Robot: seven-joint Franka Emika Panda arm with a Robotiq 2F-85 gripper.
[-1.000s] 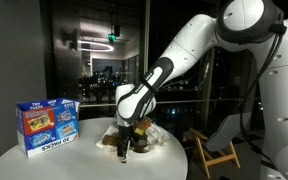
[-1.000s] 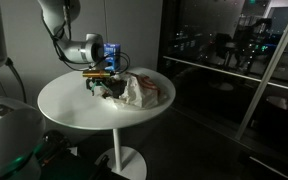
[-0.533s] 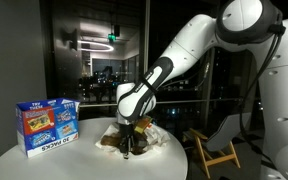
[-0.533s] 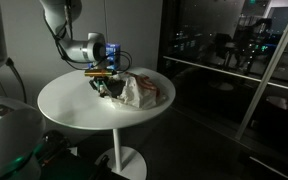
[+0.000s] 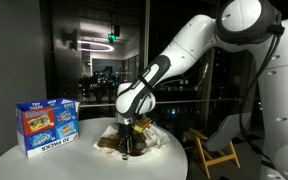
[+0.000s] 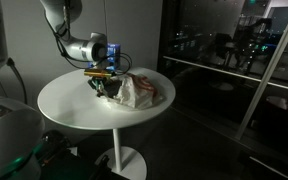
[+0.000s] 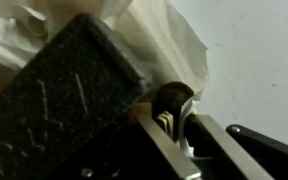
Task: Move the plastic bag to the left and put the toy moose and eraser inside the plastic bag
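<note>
The gripper moves up over the crumpled plastic bag (image 7: 172, 45) next, pulls its edge upward, then lets go, because the film is caught with the toy moose (image 7: 170, 95).
A crumpled translucent plastic bag (image 5: 150, 138) (image 6: 142, 90) lies on the round white table (image 5: 44, 160) (image 6: 79, 110). My gripper (image 5: 127, 146) (image 6: 106, 84) points down at the bag's edge. In the wrist view the gripper (image 7: 173, 114) has its fingers (image 7: 167, 146) drawn close together on a small brown rounded thing, the toy moose (image 7: 170, 95). A strip of bag film (image 7: 164, 40) is caught between them too. A dark speckled block (image 7: 64, 90) fills the upper left of the wrist view. I cannot tell whether it is the eraser.
A blue and white carton (image 5: 47, 124) (image 6: 117, 55) stands upright on the table beyond the bag. A wooden folding frame (image 5: 216, 150) stands on the floor past the table's rim. Dark windows surround the scene.
The jaws have closed from wide open to nearly together around the brown thing and the bag film. The arm has barely moved.
</note>
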